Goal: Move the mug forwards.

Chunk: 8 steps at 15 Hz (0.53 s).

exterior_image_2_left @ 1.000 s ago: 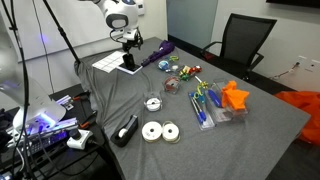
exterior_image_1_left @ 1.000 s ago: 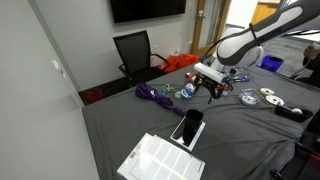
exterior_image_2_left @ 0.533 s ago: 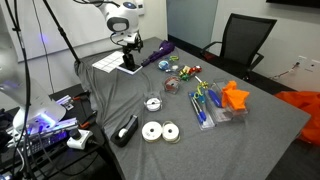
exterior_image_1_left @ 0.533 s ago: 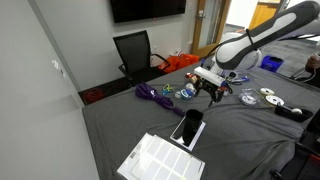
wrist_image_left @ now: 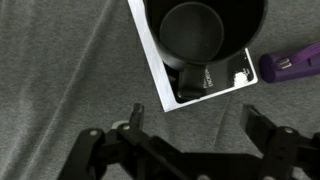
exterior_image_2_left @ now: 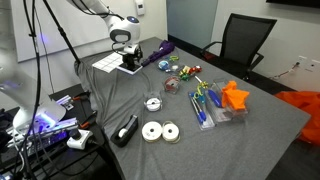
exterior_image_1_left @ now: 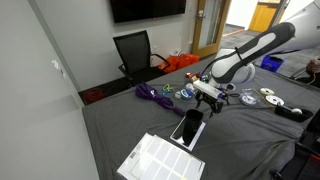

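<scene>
The mug's handle points at the gap between my fingers, so my gripper moves down and toward the handle at the mug's near side [exterior_image_1_left: 200, 117] [wrist_image_left: 192, 82] next.
The mug [wrist_image_left: 198, 28] is small, black and glossy. It stands upright on a flat black slab with a white border [wrist_image_left: 152, 75]. In the wrist view it is seen from above, at the top edge. My gripper [wrist_image_left: 195, 120] is open and empty, its two fingers spread over the grey cloth just short of the mug. In both exterior views the gripper [exterior_image_1_left: 207, 98] [exterior_image_2_left: 127, 52] hangs low, close above the mug [exterior_image_1_left: 192, 120] [exterior_image_2_left: 130, 62].
A white sheet [exterior_image_1_left: 160, 158] lies beside the slab. A purple umbrella [exterior_image_1_left: 152, 93] [exterior_image_2_left: 160, 50] lies close by. Further off are discs [exterior_image_2_left: 160, 131], a black tape dispenser [exterior_image_2_left: 125, 130], small colourful items [exterior_image_2_left: 205, 100], an orange object [exterior_image_2_left: 235, 97] and an office chair [exterior_image_1_left: 135, 52].
The arm has bent down and the gripper has dropped lower toward the mug and slab. The mug has not moved.
</scene>
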{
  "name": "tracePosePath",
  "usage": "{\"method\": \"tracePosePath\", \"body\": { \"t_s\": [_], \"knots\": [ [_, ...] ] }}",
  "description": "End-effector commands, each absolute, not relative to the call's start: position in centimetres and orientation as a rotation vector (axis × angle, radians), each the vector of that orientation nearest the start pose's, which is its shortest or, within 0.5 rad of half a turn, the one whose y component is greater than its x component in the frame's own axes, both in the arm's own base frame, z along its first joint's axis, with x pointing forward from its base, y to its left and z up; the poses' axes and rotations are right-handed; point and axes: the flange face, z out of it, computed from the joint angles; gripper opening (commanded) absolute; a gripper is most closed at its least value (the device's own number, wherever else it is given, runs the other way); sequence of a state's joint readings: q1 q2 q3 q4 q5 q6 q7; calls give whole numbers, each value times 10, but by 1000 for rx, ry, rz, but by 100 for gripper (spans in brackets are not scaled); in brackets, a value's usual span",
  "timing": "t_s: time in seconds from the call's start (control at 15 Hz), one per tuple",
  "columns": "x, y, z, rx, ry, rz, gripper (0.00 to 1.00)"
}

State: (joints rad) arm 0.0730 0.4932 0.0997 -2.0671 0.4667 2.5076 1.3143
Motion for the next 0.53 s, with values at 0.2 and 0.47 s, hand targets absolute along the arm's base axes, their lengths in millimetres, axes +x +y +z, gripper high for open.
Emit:
{"method": "tracePosePath", "body": {
  "t_s": [0.2, 0.47],
  "knots": [
    [581, 109, 160, -1961, 2082, 381, 100],
    [578, 121, 148, -1962, 2072, 381, 75]
  ]
}}
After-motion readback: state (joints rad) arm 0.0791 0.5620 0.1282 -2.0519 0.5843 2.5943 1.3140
